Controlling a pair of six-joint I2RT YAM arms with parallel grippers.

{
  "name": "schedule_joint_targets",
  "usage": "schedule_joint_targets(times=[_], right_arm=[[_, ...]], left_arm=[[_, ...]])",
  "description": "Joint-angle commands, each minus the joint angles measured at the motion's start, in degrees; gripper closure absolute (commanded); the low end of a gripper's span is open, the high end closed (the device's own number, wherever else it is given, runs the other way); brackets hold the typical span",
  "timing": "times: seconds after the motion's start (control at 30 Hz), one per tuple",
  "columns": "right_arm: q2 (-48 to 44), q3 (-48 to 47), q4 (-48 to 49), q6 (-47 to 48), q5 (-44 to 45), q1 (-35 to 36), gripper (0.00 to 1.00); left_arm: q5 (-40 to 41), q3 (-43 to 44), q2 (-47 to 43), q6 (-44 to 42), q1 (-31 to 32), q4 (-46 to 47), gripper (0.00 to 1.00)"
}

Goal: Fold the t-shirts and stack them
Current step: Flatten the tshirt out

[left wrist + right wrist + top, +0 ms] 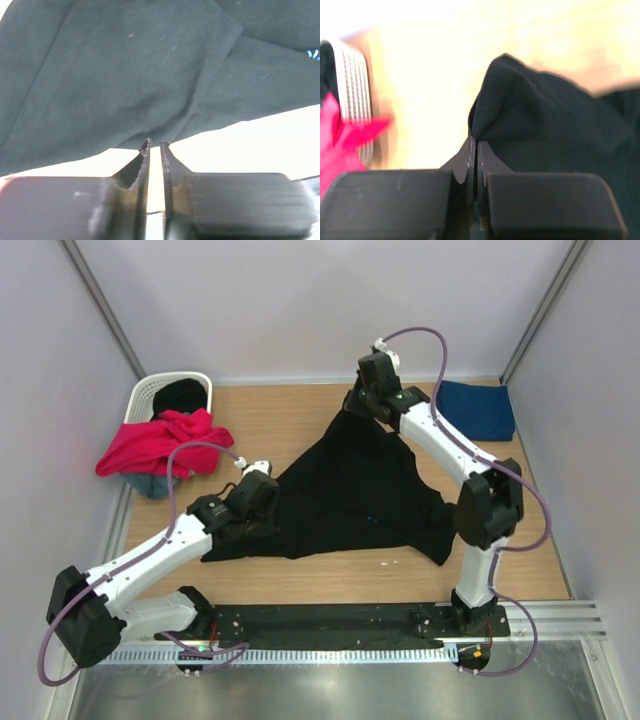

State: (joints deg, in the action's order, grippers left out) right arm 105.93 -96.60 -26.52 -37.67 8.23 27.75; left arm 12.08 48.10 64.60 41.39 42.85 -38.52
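Observation:
I should next use my right gripper to pull the black shirt's far corner a little outward and release it on the bare wood beyond, because the cloth at that corner is bunched.
The large black t-shirt (360, 490) lies stretched in a rough triangle on the wooden table, its tiny blue chest mark (372, 521) facing up. My right gripper (358, 406) is shut on its far corner, the cloth bunched at the tips in the right wrist view (475, 139). My left gripper (268, 510) is shut on its near-left hem, the cloth puckering at the tips (155, 145). The navy blue t-shirt (478, 410) lies folded at the back right. The magenta-red t-shirt (160, 445) hangs over the basket's front.
The white lattice laundry basket (147, 393) stands at the back left with dark cloth inside, and it also shows in the right wrist view (352, 80). Bare wood (270, 425) lies between the basket and the black shirt. Grey walls enclose the table.

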Motion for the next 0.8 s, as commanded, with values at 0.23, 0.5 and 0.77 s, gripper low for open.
schedule_joint_targets(times=[0.23,0.5,0.77], right_arm=[[30.5,-34.2,0.0,9.5,-3.6,-5.1,0.99],[35.1,-36.0,-3.2,11.2,-14.2,-8.8,0.26],[15.8,-24.5,-12.4,15.4,-10.8,-10.4,0.0]], left_arm=[[8.0,0.2,-5.0,2.0,0.3,-5.4,0.39],[15.9,4.4,1.0,1.0,0.0,-0.3,0.09],[16.7,22.8,27.4,-7.4,-2.1,6.9,0.1]])
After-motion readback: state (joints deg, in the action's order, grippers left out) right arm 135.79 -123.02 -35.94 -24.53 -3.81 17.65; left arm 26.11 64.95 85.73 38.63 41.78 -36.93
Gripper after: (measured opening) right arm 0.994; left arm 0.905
